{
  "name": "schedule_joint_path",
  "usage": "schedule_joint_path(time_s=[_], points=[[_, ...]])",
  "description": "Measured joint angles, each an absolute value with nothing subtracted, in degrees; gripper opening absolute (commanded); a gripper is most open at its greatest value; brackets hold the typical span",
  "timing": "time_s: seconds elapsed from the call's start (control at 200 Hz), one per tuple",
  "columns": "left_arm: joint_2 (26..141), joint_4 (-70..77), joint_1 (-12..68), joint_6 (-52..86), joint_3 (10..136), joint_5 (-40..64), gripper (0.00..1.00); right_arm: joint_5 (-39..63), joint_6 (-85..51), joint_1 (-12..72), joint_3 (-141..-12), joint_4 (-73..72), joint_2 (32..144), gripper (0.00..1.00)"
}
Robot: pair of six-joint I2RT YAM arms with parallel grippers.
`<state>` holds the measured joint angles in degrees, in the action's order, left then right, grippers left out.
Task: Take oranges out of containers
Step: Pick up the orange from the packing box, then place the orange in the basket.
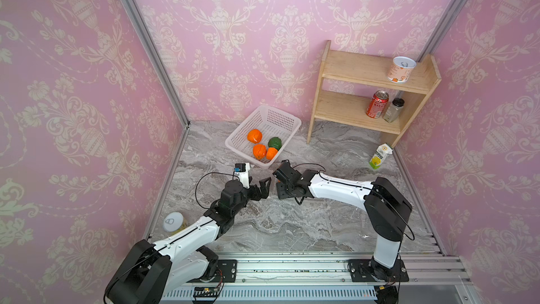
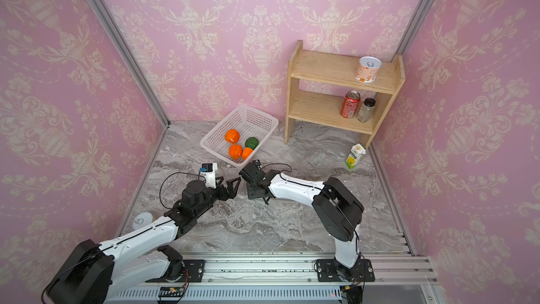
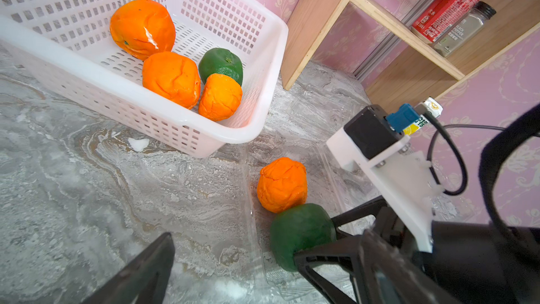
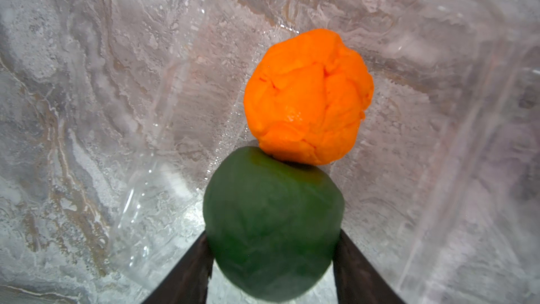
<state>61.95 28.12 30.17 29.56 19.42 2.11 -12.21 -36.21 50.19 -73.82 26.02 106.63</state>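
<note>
My right gripper moves up and outward over the gap (image 1: 265, 139) beside the basket's green fruit and releases next, because the white basket's side stands higher than the tray.
One orange (image 4: 308, 97) lies in a clear plastic container (image 4: 181, 112) on the marble floor and touches a dark green fruit (image 4: 271, 223). My right gripper (image 4: 271, 238) points down into that tray, a finger pressed on each side of the green fruit. The left wrist view shows the same orange (image 3: 282, 184) and container (image 3: 251, 200). My left gripper (image 1: 261, 188) hovers open and empty just left of the tray. Three more oranges (image 1: 259, 151) lie in the white basket (image 1: 292, 124). The clear container (image 3: 315, 103) lies in front of the basket.
A second green fruit (image 1: 274, 142) is in the basket. A wooden shelf (image 1: 374, 89) with cans and a jar stands at the back right, a juice carton (image 1: 380, 156) at its foot. A white-lidded can (image 1: 173, 222) sits by the left arm. Pink walls close three sides.
</note>
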Motion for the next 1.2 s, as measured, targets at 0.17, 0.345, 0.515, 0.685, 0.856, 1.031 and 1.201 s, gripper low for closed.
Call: schedule_joint_path(time_s=[0.17,0.345,0.515,0.685,0.856,1.031,1.201], points=[[62.0,28.1,30.2,29.6,19.4,1.9,0.99,-12.3,-36.2,50.1,-73.9,25.5,106.3,0.54],[61.5,28.1,30.2,29.3,19.3,1.1,0.99,-12.2,-36.2,49.9,-75.6,25.8,104.2,0.54],[59.7,27.6,30.2,29.0,19.2,-0.1,0.99,-12.2,-35.9,47.9,-79.9,25.8,102.2,0.53],[57.5,27.2,30.2,27.9,18.6,-1.9,0.99,-10.9,-33.6,44.3,-87.1,26.0,103.5,0.52],[57.1,26.9,30.2,27.0,18.6,-3.3,0.99,-9.1,-31.4,41.1,-98.3,26.2,110.4,0.53],[57.0,26.3,30.0,26.2,18.5,-4.3,0.99,-6.3,-28.6,38.7,-116.2,28.7,123.7,0.80],[57.0,25.9,29.7,26.1,18.5,-4.5,0.99,-4.6,-24.9,37.6,-137.5,34.8,136.9,0.93]])
